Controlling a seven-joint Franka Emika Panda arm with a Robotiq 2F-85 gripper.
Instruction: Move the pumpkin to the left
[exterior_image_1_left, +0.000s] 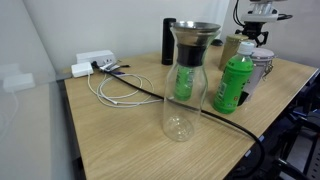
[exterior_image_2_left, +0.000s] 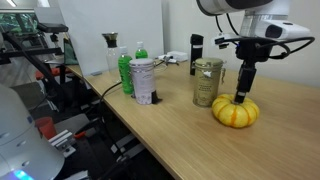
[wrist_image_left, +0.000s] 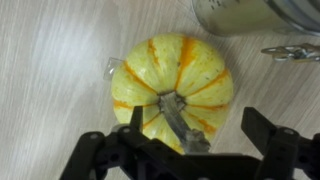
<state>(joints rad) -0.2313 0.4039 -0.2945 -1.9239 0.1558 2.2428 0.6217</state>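
My gripper stays over the pumpkin's top and closes on the stem next, since the open fingers are already on either side of the pumpkin's stem (exterior_image_2_left: 238, 99) (wrist_image_left: 184, 126).
The pumpkin (exterior_image_2_left: 235, 113) is a small yellow toy with orange stripes and a grey-green stem, lying on the wooden table near its edge. In the wrist view it fills the middle (wrist_image_left: 170, 75). My gripper (exterior_image_2_left: 242, 96) hangs straight over it, fingertips at the pumpkin's top. In the wrist view the gripper (wrist_image_left: 200, 125) is open, its two black fingers on either side of the stem, not closed on anything. In an exterior view my gripper (exterior_image_1_left: 258, 32) shows at the far back and the pumpkin is hidden behind the bottle and can.
A metal can (exterior_image_2_left: 207, 82) stands right beside the pumpkin; it also shows in the wrist view (wrist_image_left: 250, 15). A green bottle (exterior_image_2_left: 125, 70), a glass carafe (exterior_image_1_left: 183, 80), a black cylinder (exterior_image_2_left: 196, 48) and cables (exterior_image_1_left: 115, 88) are further along the table (exterior_image_1_left: 120, 130).
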